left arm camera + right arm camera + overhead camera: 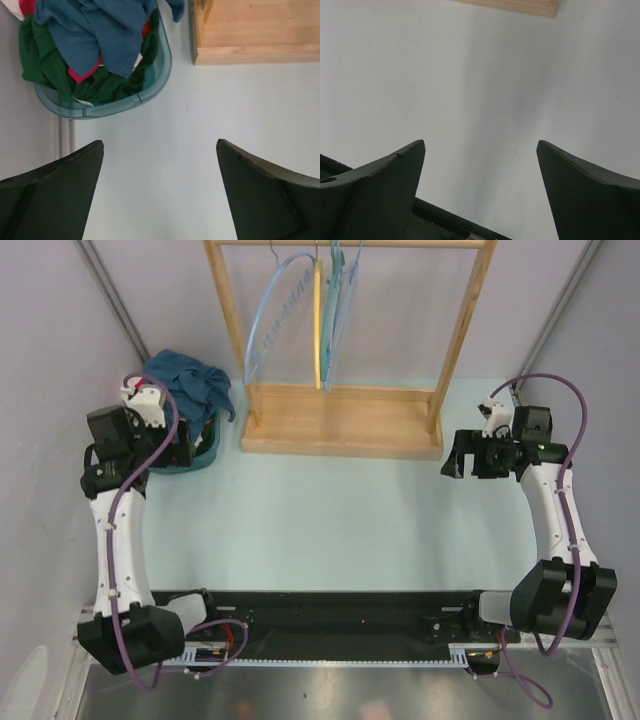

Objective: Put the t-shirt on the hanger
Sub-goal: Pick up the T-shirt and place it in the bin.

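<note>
My left gripper will next move away from my base over the basket (207, 456). Then it will go down onto a fold of the t-shirt (190, 380).
The dark teal-blue t-shirt (190, 380) lies crumpled on top of other clothes in a teal basket (207, 456) at the back left. In the left wrist view the t-shirt (100, 30) sits over green and pink-red clothes. The thin pale hanger (345, 310) hangs on the wooden rack, right of a yellow one. My left gripper (188, 447) is open and empty at the basket's near side, its fingertips (85, 155) short of the rim (150, 87). My right gripper (455, 462) is open and empty, over bare table by the rack's right foot.
A wooden rack (340, 420) stands at the back centre, its base on the table, with a thick light-blue ridged hanger (272, 315) and a yellow hanger (319, 330). The rack's base corner shows in the left wrist view (250, 35). Grey walls close in on both sides.
</note>
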You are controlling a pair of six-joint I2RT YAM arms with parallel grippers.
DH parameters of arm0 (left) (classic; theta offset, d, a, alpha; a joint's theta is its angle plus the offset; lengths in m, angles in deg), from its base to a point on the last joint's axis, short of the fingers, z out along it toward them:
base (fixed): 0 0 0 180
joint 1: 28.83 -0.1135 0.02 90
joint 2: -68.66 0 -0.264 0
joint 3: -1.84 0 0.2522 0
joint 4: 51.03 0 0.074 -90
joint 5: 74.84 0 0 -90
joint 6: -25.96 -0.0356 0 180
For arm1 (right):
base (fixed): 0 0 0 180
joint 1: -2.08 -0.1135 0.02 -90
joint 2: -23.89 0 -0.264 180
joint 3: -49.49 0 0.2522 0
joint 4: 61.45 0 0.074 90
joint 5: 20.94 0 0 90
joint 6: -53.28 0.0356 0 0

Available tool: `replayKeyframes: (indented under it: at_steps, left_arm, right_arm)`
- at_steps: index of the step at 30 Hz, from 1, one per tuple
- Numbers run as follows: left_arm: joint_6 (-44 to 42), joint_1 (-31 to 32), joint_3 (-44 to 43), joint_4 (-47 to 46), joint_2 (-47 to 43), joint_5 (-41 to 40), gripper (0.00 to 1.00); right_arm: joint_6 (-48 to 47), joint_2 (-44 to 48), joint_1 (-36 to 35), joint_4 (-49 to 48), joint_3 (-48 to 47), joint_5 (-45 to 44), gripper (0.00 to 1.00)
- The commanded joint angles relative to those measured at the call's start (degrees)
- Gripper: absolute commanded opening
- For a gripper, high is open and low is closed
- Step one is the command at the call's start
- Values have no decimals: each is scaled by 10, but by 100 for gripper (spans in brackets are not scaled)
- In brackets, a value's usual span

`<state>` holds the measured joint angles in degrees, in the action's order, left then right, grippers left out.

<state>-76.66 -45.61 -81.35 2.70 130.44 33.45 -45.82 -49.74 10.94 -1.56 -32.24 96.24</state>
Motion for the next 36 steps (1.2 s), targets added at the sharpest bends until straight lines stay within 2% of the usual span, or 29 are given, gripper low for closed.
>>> replayKeyframes:
  at_steps: [1, 5, 9, 15, 18, 23, 28, 32, 34, 35, 36]
  left_arm:
    - [-10, 5, -90, -36, 62, -53, 100]
    - [8, 5, -205, -34, 157, -49, 100]
    - [8, 5, -376, -2, 291, -11, 100]
    - [-13, 7, -538, -10, 431, 24, 100]
    - [-20, 10, -603, -15, 508, 12, 100]
    - [-37, 14, -615, -66, 585, -20, 100]
    - [-49, 22, -617, -116, 647, -126, 100]
    - [-57, 22, -646, -112, 692, -146, 100]
    - [-57, 22, -643, -109, 693, -142, 93]
    - [-58, 23, -642, -108, 691, -135, 78]
    - [-56, 22, -641, -104, 687, -132, 70]
  right_arm:
    - [-14, -16, -1, 2, -36, 13, 99]
    - [-15, -27, -1, 3, -46, 12, 100]
    - [-15, -35, -2, -1, -49, 7, 100]
    - [-18, -51, -4, 2, -52, -3, 100]
    - [-20, -57, -6, 3, -53, -3, 100]
    - [-21, -72, -7, 9, -54, 2, 100]
    - [-26, -89, -6, 5, -47, 0, 100]
    - [-28, -105, -6, 5, -48, 2, 100]
    - [-28, -110, -6, 7, -52, 5, 100]
    - [-29, -110, -6, 7, -52, 7, 100]
    - [-29, -112, -6, 9, -54, 14, 100]
